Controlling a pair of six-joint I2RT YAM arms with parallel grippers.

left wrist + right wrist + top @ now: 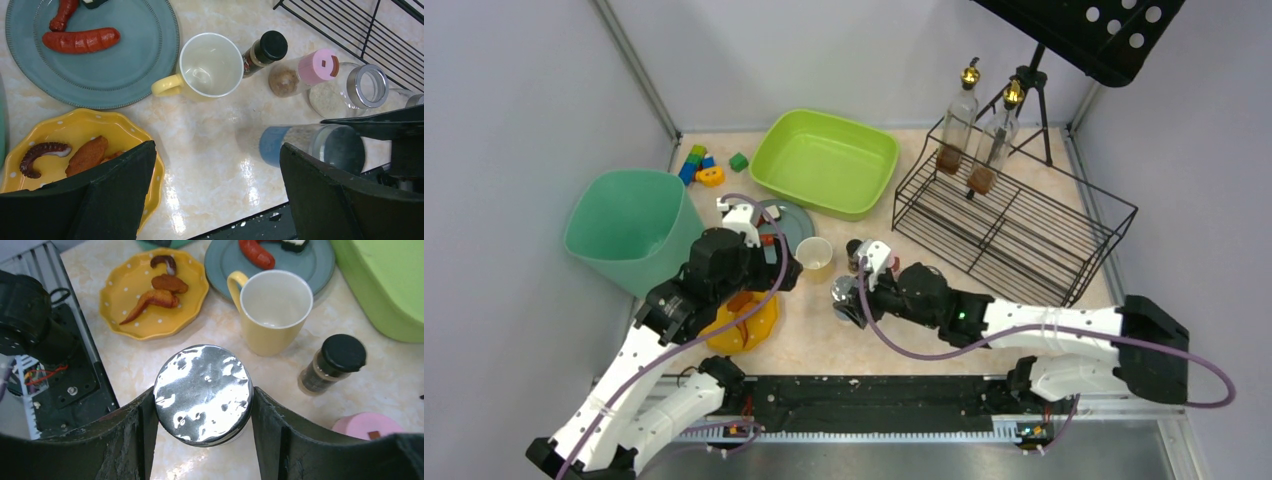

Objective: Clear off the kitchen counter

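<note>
My right gripper rises outward next, lowers the jar onto the wire rack's far shelf (1018, 194) and releases it there, since that shelf is bare beside the bottles.
The beige stone-patterned kitchen counter (824, 345) holds dishes and jars. My right gripper (844, 298) is shut on a clear jar with a blue label and a shiny silver lid (202, 392); both fingers press its sides. The jar also shows in the left wrist view (320, 142). I cannot tell whether it rests on the counter. My left gripper (216, 147) is open and empty. It hangs over bare counter between the yellow plate of food (75, 135) and the held jar, and it shows in the top view (782, 278).
A yellow cup (210, 65), a black-lidded spice bottle (265, 50), a pink-lidded jar (305, 72) and a glass jar (350, 90) stand close by. A blue-grey plate with sausages (95, 55), green tub (824, 160), teal bin (629, 225), wire rack with bottles (1014, 215), toy blocks (699, 165).
</note>
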